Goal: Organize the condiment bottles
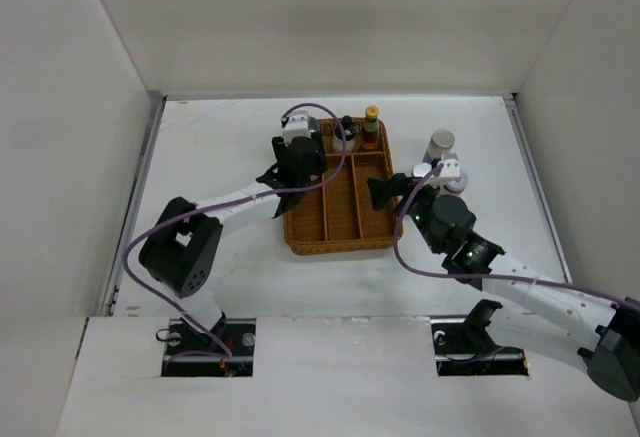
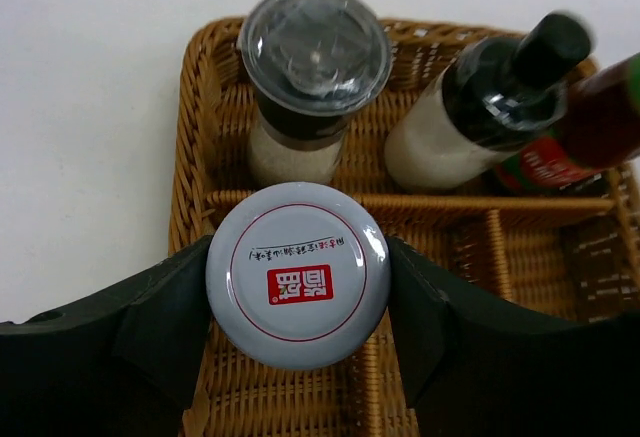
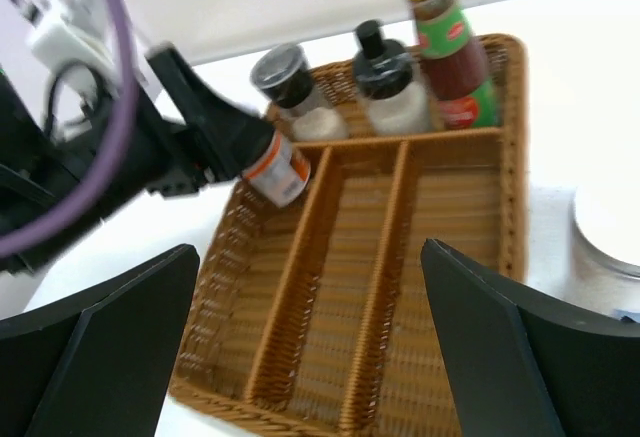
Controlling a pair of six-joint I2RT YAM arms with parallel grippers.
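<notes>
Next I will move my right gripper to the right in the top view and lower over the pale lid of the jar beside the tray, since this jar stands outside.
My left gripper is shut on a white-lidded jar with an orange and white label, held tilted over the left long compartment of the wicker tray. The tray's back compartment holds a clear-lidded shaker, a dark-capped bottle and a dark red sauce bottle with a yellow cap. My right gripper is open and empty above the tray's right side.
Right of the tray, on the white table, stands a grey-lidded jar. A pale lid shows close to my right wrist. The tray's three long compartments hold nothing else. White walls enclose the table on three sides.
</notes>
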